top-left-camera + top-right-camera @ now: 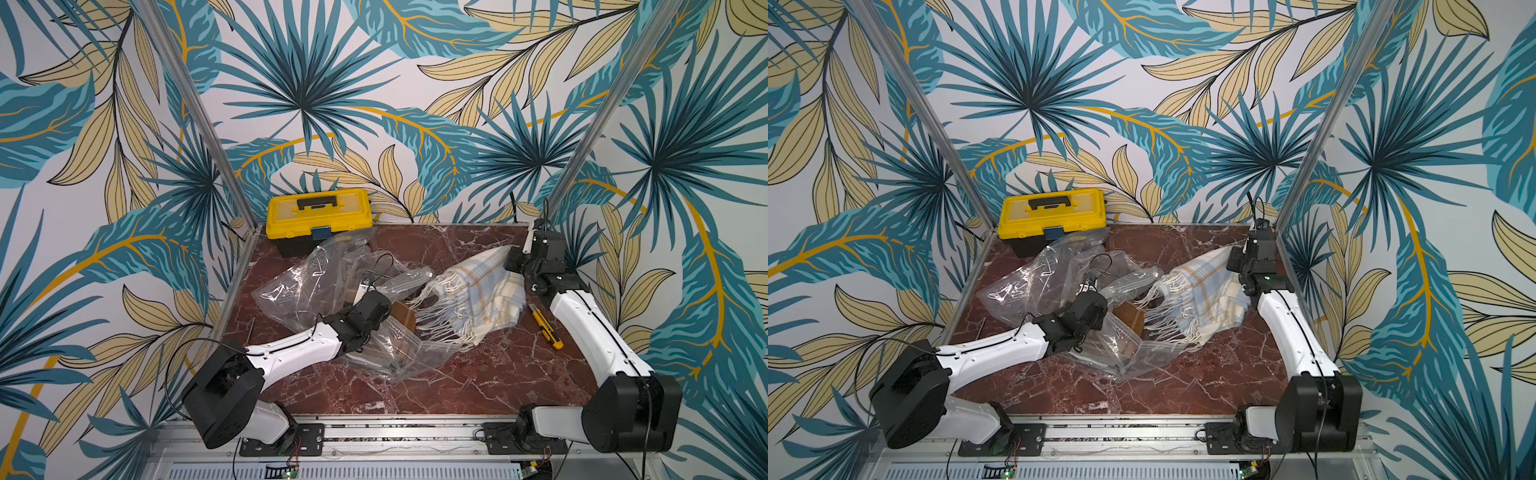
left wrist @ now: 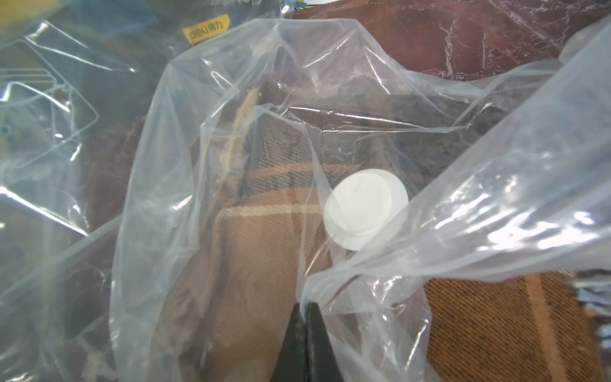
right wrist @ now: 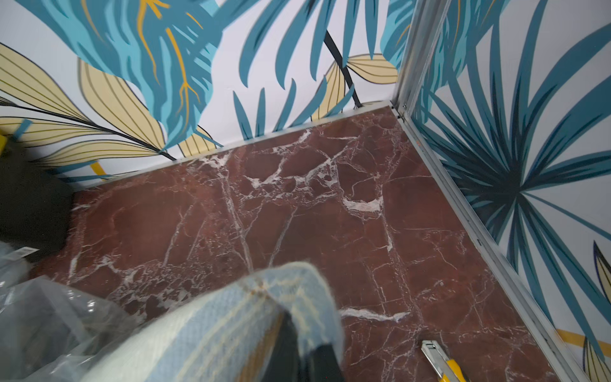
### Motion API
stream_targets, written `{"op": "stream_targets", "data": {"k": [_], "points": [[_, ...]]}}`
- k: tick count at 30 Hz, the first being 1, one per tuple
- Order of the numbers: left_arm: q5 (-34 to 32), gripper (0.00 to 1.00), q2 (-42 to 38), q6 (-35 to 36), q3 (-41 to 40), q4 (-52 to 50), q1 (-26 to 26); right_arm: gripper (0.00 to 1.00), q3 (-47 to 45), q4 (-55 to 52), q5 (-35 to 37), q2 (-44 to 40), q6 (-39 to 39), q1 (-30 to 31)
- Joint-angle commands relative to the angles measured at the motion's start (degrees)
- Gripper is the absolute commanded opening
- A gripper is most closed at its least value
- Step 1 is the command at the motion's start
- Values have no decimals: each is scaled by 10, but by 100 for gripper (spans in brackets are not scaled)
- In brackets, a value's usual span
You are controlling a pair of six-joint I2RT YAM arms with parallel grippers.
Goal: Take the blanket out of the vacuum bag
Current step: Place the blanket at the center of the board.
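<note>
The right gripper lowers away toward bare marble below it by the side bar next and releases the blanket, because the blanket's fringe lies by the bag (image 1: pixel 307 286).
The vacuum bag (image 1: pixel 307 286) (image 1: pixel 1025 286) lies crumpled and clear left of the table's middle. My left gripper (image 2: pixel 305 306) is shut on a fold of its plastic, close to the round white valve (image 2: pixel 365 208). Brown woven cloth (image 2: pixel 251 264) shows through the plastic beneath. The blanket (image 1: pixel 478 299) (image 1: pixel 1204 299), cream and pale blue plaid with a white fringe, lies right of the bag, with its fringed end by the bag's edge. My right gripper (image 1: pixel 513 259) (image 3: pixel 299 344) is shut on the blanket's far end and holds it raised, cloth draped over the fingers.
A yellow toolbox (image 1: pixel 318 218) stands at the back left, touching the bag. A yellow utility knife (image 1: pixel 545 326) (image 3: pixel 443 360) lies beside my right arm. Metal frame rails and patterned walls close in the red marble table (image 1: pixel 457 386) at the back and both sides.
</note>
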Motion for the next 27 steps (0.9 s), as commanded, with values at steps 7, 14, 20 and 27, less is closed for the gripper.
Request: {"op": "stream_targets", "data": {"k": [7, 14, 20, 27], "points": [[-38, 0, -21, -2, -7, -62, 5, 0, -22, 67, -8, 33, -3, -83], [-29, 0, -1, 3, 6, -50, 5, 0, -7, -31, -15, 73, 26, -136], [-28, 0, 1, 4, 9, -50, 5, 0, -43, -41, 21, 68, 19, -138], [-33, 0, -7, 3, 2, -47, 6, 71, -43, -129, 110, -22, -19, -116]]}}
